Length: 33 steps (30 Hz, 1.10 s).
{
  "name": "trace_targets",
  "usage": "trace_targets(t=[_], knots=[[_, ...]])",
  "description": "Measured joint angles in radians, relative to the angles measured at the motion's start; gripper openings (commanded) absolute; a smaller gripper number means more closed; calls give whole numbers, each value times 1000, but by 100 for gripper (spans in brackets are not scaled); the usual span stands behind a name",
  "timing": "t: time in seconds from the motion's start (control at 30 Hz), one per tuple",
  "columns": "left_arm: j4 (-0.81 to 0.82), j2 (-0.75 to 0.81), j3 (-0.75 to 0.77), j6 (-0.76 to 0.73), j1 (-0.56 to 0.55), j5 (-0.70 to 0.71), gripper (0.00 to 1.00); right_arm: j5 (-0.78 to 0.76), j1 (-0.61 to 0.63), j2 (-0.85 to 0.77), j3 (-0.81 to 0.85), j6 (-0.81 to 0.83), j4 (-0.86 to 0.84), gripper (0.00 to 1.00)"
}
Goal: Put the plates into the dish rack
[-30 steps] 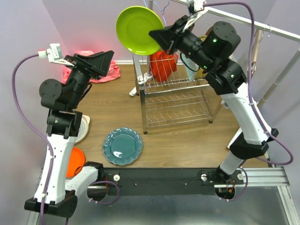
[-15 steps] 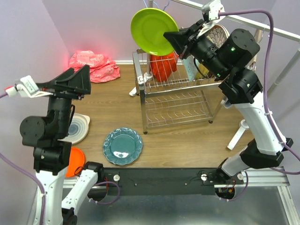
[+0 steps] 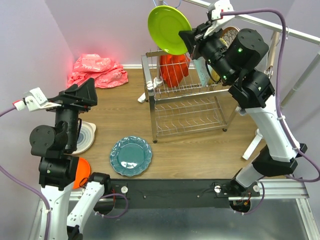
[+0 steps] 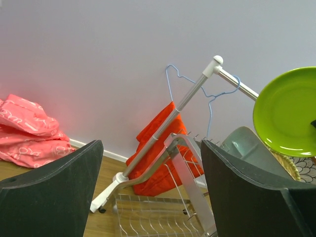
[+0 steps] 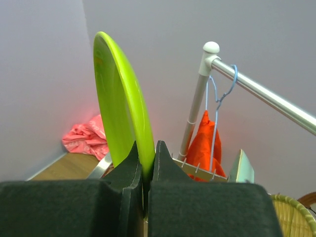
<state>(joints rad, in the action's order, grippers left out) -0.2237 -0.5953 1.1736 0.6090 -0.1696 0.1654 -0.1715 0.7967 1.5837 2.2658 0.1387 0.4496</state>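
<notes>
The lime green plate (image 3: pixel 167 29) should go into the top-level slot (image 3: pixel 191 81) beside the mint tray next, because those wires are empty. My right gripper should move down toward that tray and let go of the plate there.
A lime green plate (image 3: pixel 167 29) (image 5: pixel 120 106) stands on edge high above the dish rack (image 3: pixel 187 111), and my right gripper (image 3: pixel 186 42) (image 5: pixel 146 148) is shut on its lower rim. My left gripper (image 3: pixel 91 90) (image 4: pixel 150 145) hangs open and empty over the table's left side, facing the dish rack (image 4: pixel 190 163). A teal scalloped plate (image 3: pixel 131 155) lies flat in front of the rack. An orange plate (image 3: pixel 82 171) and a pale swirl plate (image 3: pixel 83 136) lie under the left arm. A mint tray (image 3: pixel 202 71) (image 4: pixel 245 146) and a woven-yellow plate (image 3: pixel 231 35) stand in the rack's top tier.
A pink-red cloth (image 3: pixel 97 70) lies bunched in the far left corner. An orange cloth (image 3: pixel 174 70) (image 4: pixel 160 143) hangs from a blue hanger (image 4: pixel 174 79) on a metal rail (image 3: pixel 280 27) behind the rack. The rail's white foot (image 3: pixel 143 98) rests left of the rack.
My right arm has carried the lime green plate to the right, above the rack. My left arm has swung back left and lower, and its jaws have spread wider.
</notes>
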Motion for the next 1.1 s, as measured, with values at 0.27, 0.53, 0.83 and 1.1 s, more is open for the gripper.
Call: trace_targets(t=[0.27,0.53,0.83,1.1], knots=[[-4,35,-42,0,0,19,89,-244,114,47,26,141,17,0],[-12,43,-84,-7,0,27,90,-492,191,61,23,298,15,0],[-12,59,-121,-22,0,36,91,-704,218,68,-43,333,14,1],[-14,84,-156,-23,0,37,92,-820,219,68,-159,273,16,1]])
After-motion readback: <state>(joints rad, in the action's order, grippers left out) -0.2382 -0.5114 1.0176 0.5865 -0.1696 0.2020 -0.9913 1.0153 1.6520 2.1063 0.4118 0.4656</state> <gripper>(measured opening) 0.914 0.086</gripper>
